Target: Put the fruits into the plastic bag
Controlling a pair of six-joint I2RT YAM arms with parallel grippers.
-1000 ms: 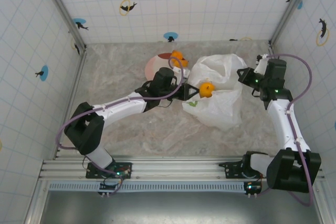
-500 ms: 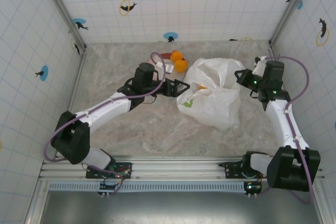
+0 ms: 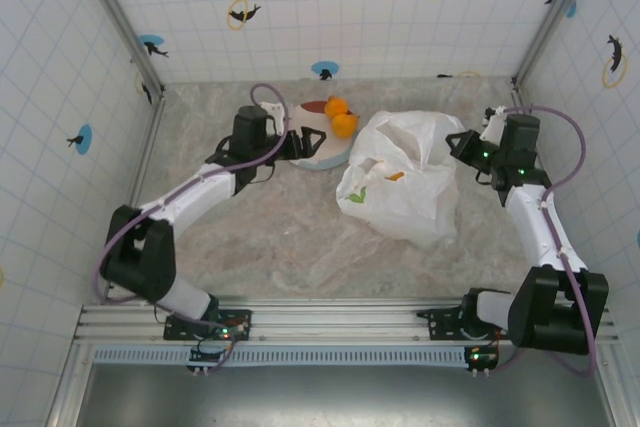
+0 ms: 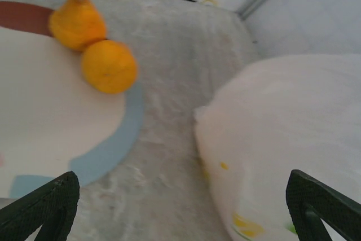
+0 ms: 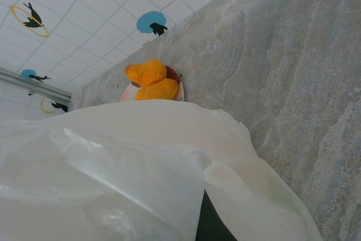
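Note:
One pear-shaped fruit is nearer than the other. My left gripper will move outward and down onto the nearer fruit, with its fingers open around the fruit's sides.
Two orange fruits [image 3: 336, 107] [image 3: 345, 125] sit at the far edge of the pale round plate [image 3: 326, 153]; the left wrist view shows them as one pear-shaped fruit [image 4: 76, 21] and one round fruit [image 4: 109, 66]. My left gripper [image 3: 312, 139] hovers open over the plate, nothing between its fingers [image 4: 48, 204]. The white plastic bag [image 3: 400, 187] lies to the right, with an orange fruit [image 3: 396, 176] showing through its film. My right gripper [image 3: 464, 147] is shut on the bag's right edge, film draped over it [image 5: 141, 184].
A dark red shape [image 3: 313, 107] lies at the plate's back rim. The plate [image 4: 45, 111] has a blue band. Tiled walls and metal corner posts [image 3: 120, 17] enclose the marble floor. Bare floor [image 3: 290, 237] stretches in front of the bag and plate.
My left gripper let an orange fruit go into the bag, then drew back left to the plate, open. The bag settled lower. The right arm barely moved.

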